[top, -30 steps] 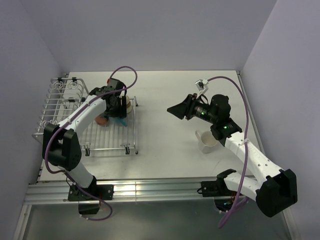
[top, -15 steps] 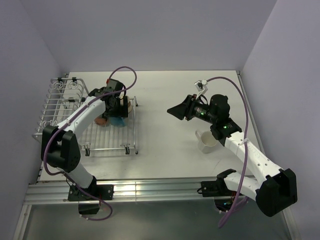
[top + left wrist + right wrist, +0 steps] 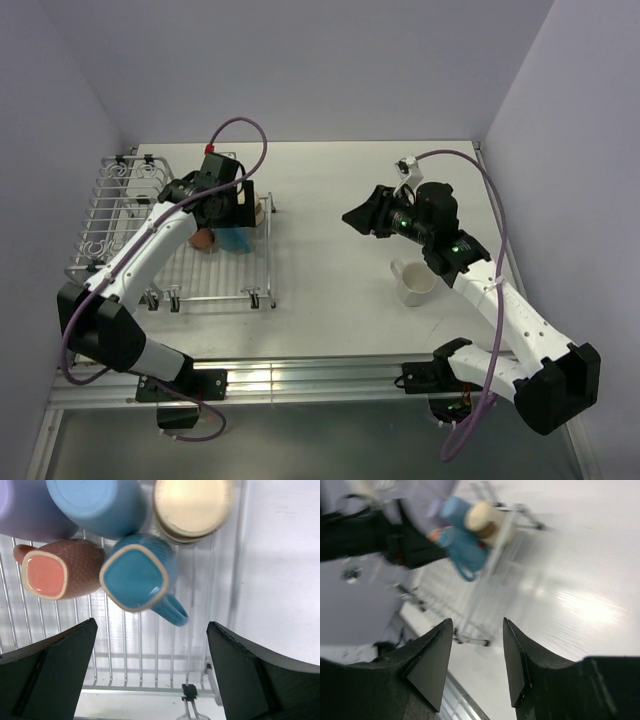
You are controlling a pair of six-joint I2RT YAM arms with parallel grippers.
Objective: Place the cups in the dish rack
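My right gripper needs to move down and back, tipping toward the table, until it is astride the cream-white mug's rack-side rim (image 3: 402,283), because the cream-white mug stands upright with its opening facing up.
In the left wrist view, several cups rest in the dish rack (image 3: 125,655): a lavender one (image 3: 20,510), a light blue one (image 3: 97,502) bottom up, one with a pale tan bottom (image 3: 192,502), a salmon-pink one (image 3: 55,572) and a mid-blue mug (image 3: 137,575) with its handle toward the rack's near corner. My left gripper (image 3: 152,675) hangs open above them, holding nothing. A cream-white mug (image 3: 415,283) stands upright on the table under the right arm. My right gripper (image 3: 360,218) is raised, open and empty, pointing toward the dish rack (image 3: 170,235).
The rack's tall loops (image 3: 130,185) rise at its far left end. The rack's right edge (image 3: 270,250) and its feet border the bare white table (image 3: 330,270). Lilac walls close in the left, back and right sides.
My left gripper has opened, let go of the mid-blue mug in the rack, and drawn back above it. The right gripper has shifted slightly.
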